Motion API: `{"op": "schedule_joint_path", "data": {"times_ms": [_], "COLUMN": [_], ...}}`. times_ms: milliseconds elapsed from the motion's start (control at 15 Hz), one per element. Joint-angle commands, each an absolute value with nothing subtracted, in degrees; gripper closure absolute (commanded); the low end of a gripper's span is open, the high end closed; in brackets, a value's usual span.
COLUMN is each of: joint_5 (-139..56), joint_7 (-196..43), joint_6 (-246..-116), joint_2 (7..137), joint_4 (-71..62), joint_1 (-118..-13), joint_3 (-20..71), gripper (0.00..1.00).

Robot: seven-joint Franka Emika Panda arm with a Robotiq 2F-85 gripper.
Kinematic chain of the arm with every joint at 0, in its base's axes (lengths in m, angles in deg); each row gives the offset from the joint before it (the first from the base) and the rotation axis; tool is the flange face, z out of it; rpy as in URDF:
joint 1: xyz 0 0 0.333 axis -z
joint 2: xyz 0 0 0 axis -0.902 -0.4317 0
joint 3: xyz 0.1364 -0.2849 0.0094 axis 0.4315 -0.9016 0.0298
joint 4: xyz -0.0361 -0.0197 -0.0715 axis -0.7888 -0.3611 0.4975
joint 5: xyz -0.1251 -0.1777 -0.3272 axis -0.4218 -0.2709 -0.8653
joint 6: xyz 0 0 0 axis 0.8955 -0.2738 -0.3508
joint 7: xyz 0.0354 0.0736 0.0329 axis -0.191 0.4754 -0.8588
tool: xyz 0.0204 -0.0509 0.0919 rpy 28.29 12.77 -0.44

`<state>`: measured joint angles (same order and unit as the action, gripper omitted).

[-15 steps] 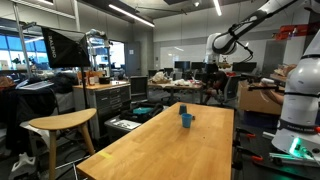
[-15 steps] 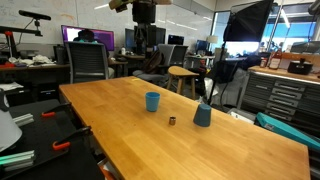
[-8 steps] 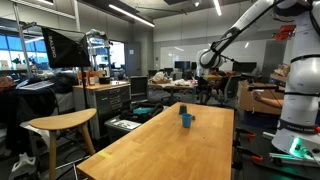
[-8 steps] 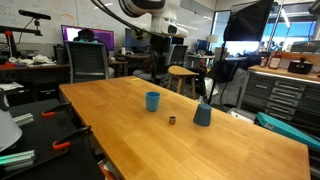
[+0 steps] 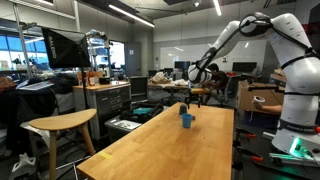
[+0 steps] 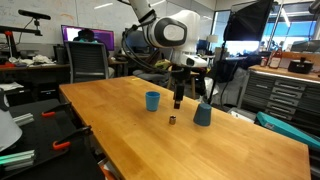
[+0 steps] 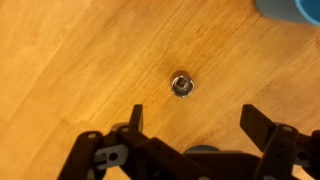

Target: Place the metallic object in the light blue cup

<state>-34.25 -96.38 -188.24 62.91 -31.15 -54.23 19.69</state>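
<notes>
The metallic object lies on bare wood below the gripper, so the robot next needs to lower its gripper until the spread fingers are around the metallic object's small round body [image 6: 172, 120] [image 7: 182, 85], and then close it.
The light blue cup [image 6: 152, 101] stands upright on the long wooden table [image 6: 120, 130]. The small metallic object [image 6: 171, 120] lies on the wood between it and a greyer blue cup [image 6: 202, 114]. My gripper [image 6: 177, 99] hangs just above the metallic object, open and empty. In the wrist view the metallic object [image 7: 181, 85] lies on bare wood ahead of my spread fingers [image 7: 198, 125], apart from them. A blue cup's edge [image 7: 296, 9] shows at the top right. In an exterior view the cups [image 5: 186, 119] overlap under my gripper [image 5: 192, 85].
A wooden stool [image 5: 60, 124] stands beside the table's near end. Office chairs [image 6: 88, 62], desks and monitors stand behind the table. A white robot base [image 5: 298, 110] is at the table's side. Clamps [image 6: 60, 140] lie by the table edge.
My arm has swung down from high above the room to just over the table. The gripper now hangs over the metallic object. The cups and the object have not moved.
</notes>
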Motion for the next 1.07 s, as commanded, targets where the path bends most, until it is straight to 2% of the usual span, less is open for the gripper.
{"op": "schedule_joint_path", "data": {"times_ms": [0,333,467,1000], "joint_5": [-32.9,-31.9,-31.7,-27.0], "joint_7": [-98.8,-99.6,-99.6,-97.5], "joint_6": [-192.8,-194.3,-194.2,-190.5], "joint_2": [55.4,50.7,50.0,52.4], "joint_4": [-26.8,-25.5,-25.5,-25.6], "joint_1": [-55.7,-56.2,-56.6,-54.7], "joint_3": [18.3,18.5,18.4,19.8], "gripper": [0.0,0.0,0.26,0.87]}}
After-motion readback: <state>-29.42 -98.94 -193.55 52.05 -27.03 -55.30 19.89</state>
